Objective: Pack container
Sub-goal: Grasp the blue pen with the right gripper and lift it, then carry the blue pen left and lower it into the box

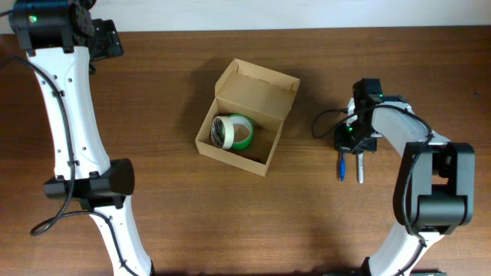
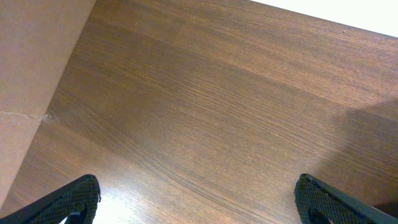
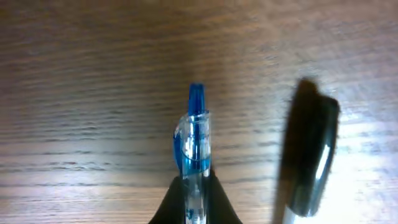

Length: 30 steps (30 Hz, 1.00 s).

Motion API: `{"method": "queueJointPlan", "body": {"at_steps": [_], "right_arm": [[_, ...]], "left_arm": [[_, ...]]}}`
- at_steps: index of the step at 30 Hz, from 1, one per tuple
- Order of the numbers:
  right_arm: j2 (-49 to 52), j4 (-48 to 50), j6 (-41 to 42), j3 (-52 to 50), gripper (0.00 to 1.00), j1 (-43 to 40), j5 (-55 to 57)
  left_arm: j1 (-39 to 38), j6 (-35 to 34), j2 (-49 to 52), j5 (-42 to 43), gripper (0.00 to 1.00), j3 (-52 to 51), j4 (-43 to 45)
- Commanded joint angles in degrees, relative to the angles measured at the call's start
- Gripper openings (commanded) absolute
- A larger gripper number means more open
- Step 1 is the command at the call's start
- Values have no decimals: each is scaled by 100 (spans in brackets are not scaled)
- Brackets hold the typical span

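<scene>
I will raise my right gripper, move it to the left in the overhead view, and lower the pen inside the container's near side (image 1: 236, 154) to release it, as the container is open.
The tan cardboard container (image 1: 247, 120) stands open at the table's middle, its flap lid raised at the back. A green tape roll (image 1: 233, 132) lies inside it. My right gripper (image 1: 347, 147) is to the right of the box, low over the table, shut on a blue clear pen (image 1: 342, 165). The right wrist view shows the jaws (image 3: 196, 199) pinching the pen's barrel (image 3: 194, 140). A dark pen with a silver body (image 1: 359, 168) lies beside it and also shows in the right wrist view (image 3: 309, 155). My left gripper (image 2: 199, 202) is open and empty over bare wood at the far left back.
A tan surface (image 2: 31, 68) fills the left side of the left wrist view. The left arm's white links (image 1: 73, 130) run down the table's left side. The right arm's base (image 1: 343, 274) stands at the right front.
</scene>
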Motion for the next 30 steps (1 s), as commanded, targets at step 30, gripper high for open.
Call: {"method": "queueJointPlan", "body": {"at_steps": [30], "right_arm": [[-1045,-2887,-1799,5241,4,3679,754]], "left_arm": [[24,52,-72,-76,100,-11,-4]]}}
